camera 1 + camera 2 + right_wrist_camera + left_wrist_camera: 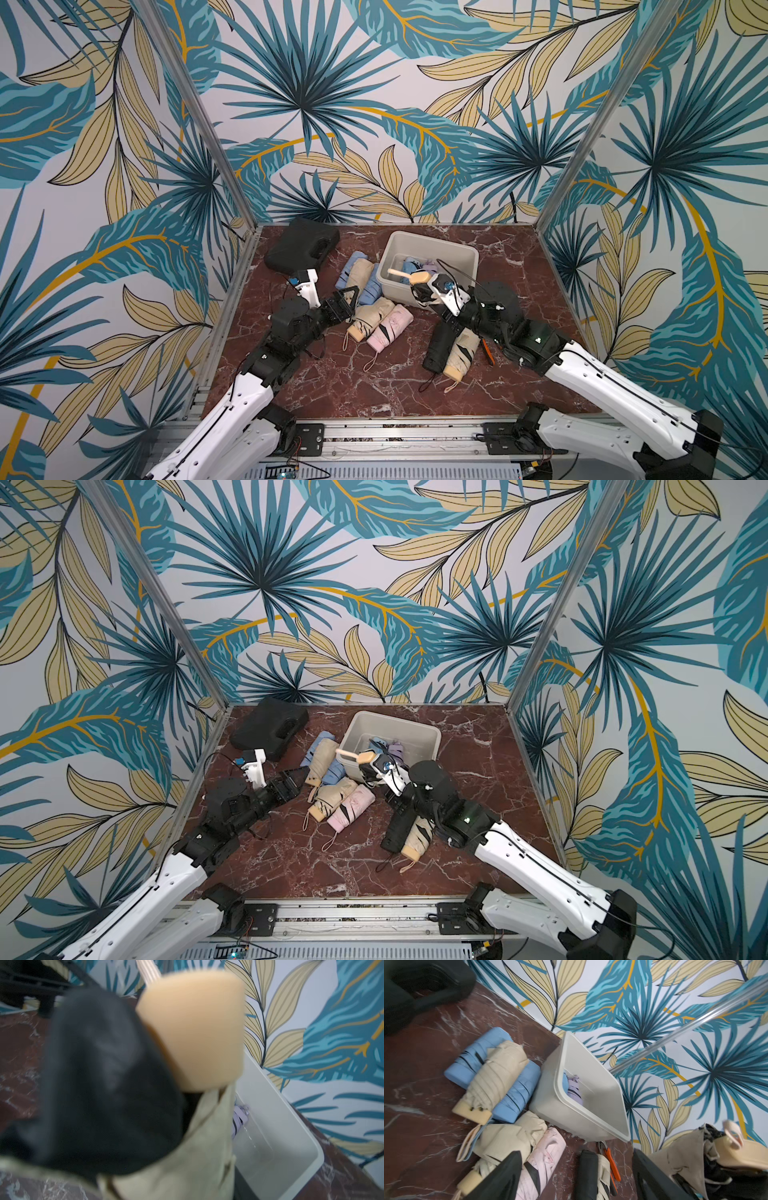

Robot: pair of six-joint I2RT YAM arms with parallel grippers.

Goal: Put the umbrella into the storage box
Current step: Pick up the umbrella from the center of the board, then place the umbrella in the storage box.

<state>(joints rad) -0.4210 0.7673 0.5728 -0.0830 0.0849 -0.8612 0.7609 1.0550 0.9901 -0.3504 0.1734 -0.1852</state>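
Observation:
The right gripper moves outward past the box's near rim, then down to the box's bare bottom beside the lilac umbrella (pixel 574 1088) next, as that part is still empty.
The off-white storage box (pixel 432 241) (pixel 395 719) stands at the back middle of the marble table, with a blue umbrella (pixel 409 266) and a lilac umbrella (pixel 574 1088) inside. My right gripper (pixel 422 291) (pixel 370 771) is shut on a beige umbrella (pixel 419 277) (pixel 193 1032) held just over the box's near rim (pixel 280 1147), handle tilted up to the left. Its fabric hides the jaws in the right wrist view. My left gripper (pixel 347 297) (pixel 576 1152) stands open with nothing between its fingers, above the pile of umbrellas left of the box.
Blue and beige umbrellas (pixel 359 274) lie against the box's left side, with a beige umbrella (pixel 370 318) and a pink one (pixel 390 330) in front. A black umbrella (pixel 438 349) and a second beige one (pixel 459 357) lie under my right arm beside an orange-handled tool (pixel 612 1163). A black case (pixel 301 245) sits back left.

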